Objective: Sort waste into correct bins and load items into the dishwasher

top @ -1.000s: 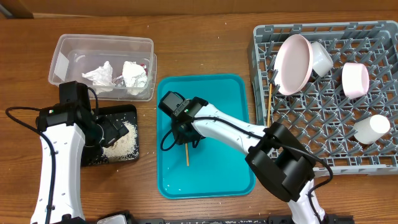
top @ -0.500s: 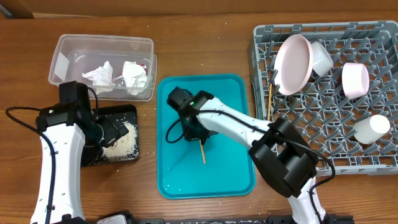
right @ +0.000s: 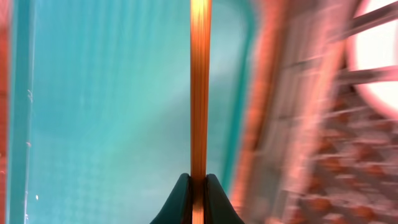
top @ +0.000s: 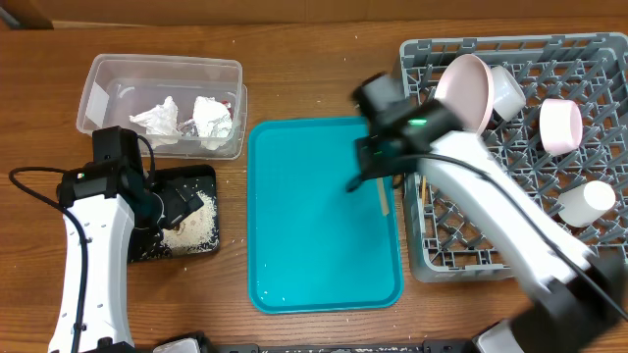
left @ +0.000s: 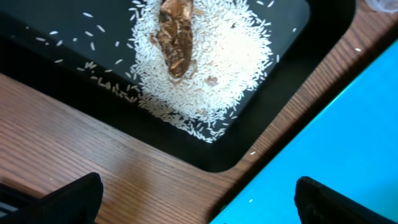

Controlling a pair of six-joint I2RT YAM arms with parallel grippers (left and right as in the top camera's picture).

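My right gripper carries the chopstick across the rack's side by the tray next, then lowers it just inside that side by the plate (right: 324, 118).
My right gripper (top: 377, 169) is shut on a thin wooden chopstick (top: 384, 199) and holds it above the right edge of the teal tray, beside the grey dish rack (top: 589, 257). In the right wrist view the chopstick (right: 199, 87) runs straight up from the closed gripper (right: 198, 186). A pink plate (top: 463, 98), two bowls (top: 559, 126) and a cup (top: 586, 203) stand in the rack. My left gripper (left: 202, 205) is open and empty, low over the black tray (left: 298, 93) holding the rice (left: 211, 62) and the brown scrap (left: 176, 37).
The clear tub (top: 108, 74) at the back left holds crumpled white paper (top: 201, 118). The teal tray (top: 314, 226) lies between the black tray (top: 147, 250) and the rack. Loose rice grains lie scattered in the black tray.
My right gripper has carried the chopstick from the middle of the teal tray up and right to the tray's right edge by the rack. The left arm has not moved.
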